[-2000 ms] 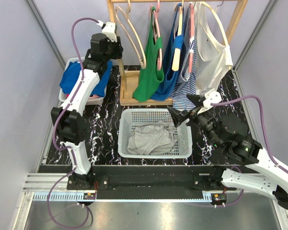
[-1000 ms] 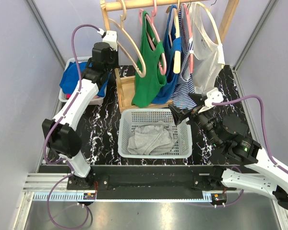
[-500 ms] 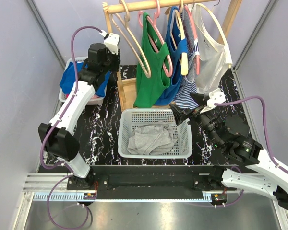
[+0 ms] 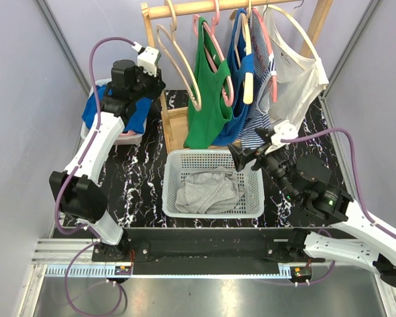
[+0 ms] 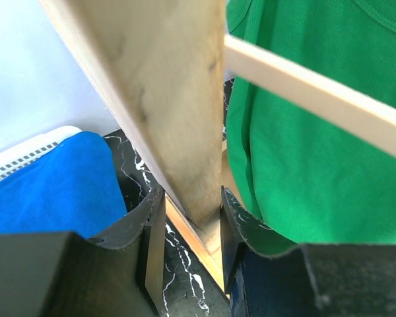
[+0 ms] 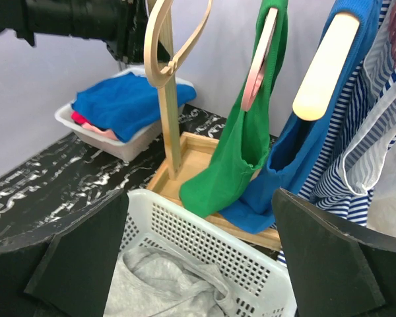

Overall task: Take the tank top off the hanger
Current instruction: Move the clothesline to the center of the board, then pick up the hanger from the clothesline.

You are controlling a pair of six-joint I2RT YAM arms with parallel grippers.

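Note:
I will next raise my right gripper outward to the pink hanger's near arm (image 4: 222, 63) (image 6: 258, 65) and close around it, since that arm sticks out bare from the green tank top.
A green tank top (image 4: 208, 105) hangs on a pink hanger (image 4: 218, 49) at the left of the wooden rack, beside blue (image 4: 243, 79), striped (image 4: 257, 112) and white (image 4: 292, 69) tops. My left gripper (image 4: 154, 82) is shut on the rack's left post (image 5: 165, 99), a finger against each side of it (image 5: 191, 205). My right gripper (image 4: 247, 142) hovers wide open over the basket's far rim, facing the green tank top (image 6: 241, 158) and apart from it (image 6: 199, 198).
One bare wooden hanger (image 4: 178, 59) hangs nearest the left post. A white basket (image 4: 168, 188) holding a grey garment (image 4: 208, 191) stands in front of the rack. A white bin (image 4: 92, 135) of blue clothes lies at the far left.
The rack has tipped and shifted with the left gripper on its post, and the garments have swung to the right. The right gripper has edged left towards the green top.

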